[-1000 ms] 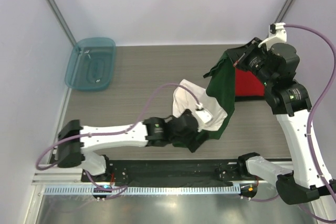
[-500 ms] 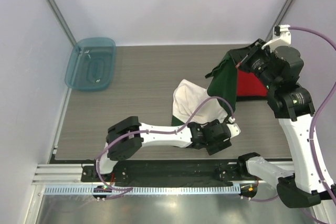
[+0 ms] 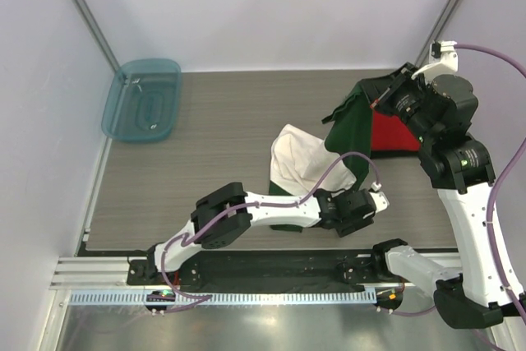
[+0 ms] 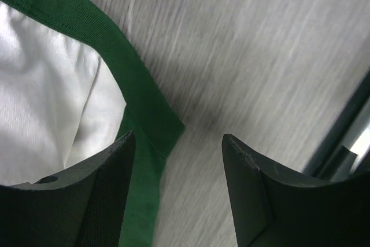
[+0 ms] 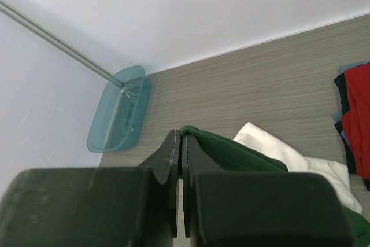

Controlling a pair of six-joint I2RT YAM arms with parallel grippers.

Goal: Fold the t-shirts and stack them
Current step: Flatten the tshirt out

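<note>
The bare far part of the table lies below the robot's right gripper, to its left in the top view, so the robot should carry the shirt's green sleeve across and down to release it.
A white t-shirt (image 3: 300, 162) with dark green sleeves lies crumpled mid-table. My right gripper (image 3: 376, 101) is shut on one green sleeve (image 5: 243, 157) and holds it up, so green cloth (image 3: 349, 133) hangs over the table. My left gripper (image 3: 383, 201) is low at the shirt's near right corner and stands open. In the left wrist view the green hem (image 4: 144, 114) runs past the left finger (image 4: 87, 201), and a green cloth corner lies between the jaws (image 4: 176, 137), with bare table beside it. Folded red and dark t-shirts (image 3: 390, 133) lie stacked at the right, partly behind the hanging cloth.
A teal plastic tub (image 3: 141, 100) sits at the far left corner, also in the right wrist view as the tub (image 5: 118, 108). The table's near edge with a dark rail (image 4: 347, 125) is just beside my left gripper. White walls enclose the table.
My left arm has swung right, from over the shirt to its near right corner, and its jaws have narrowed. The right gripper has kept its hold on the sleeve, barely moving.
</note>
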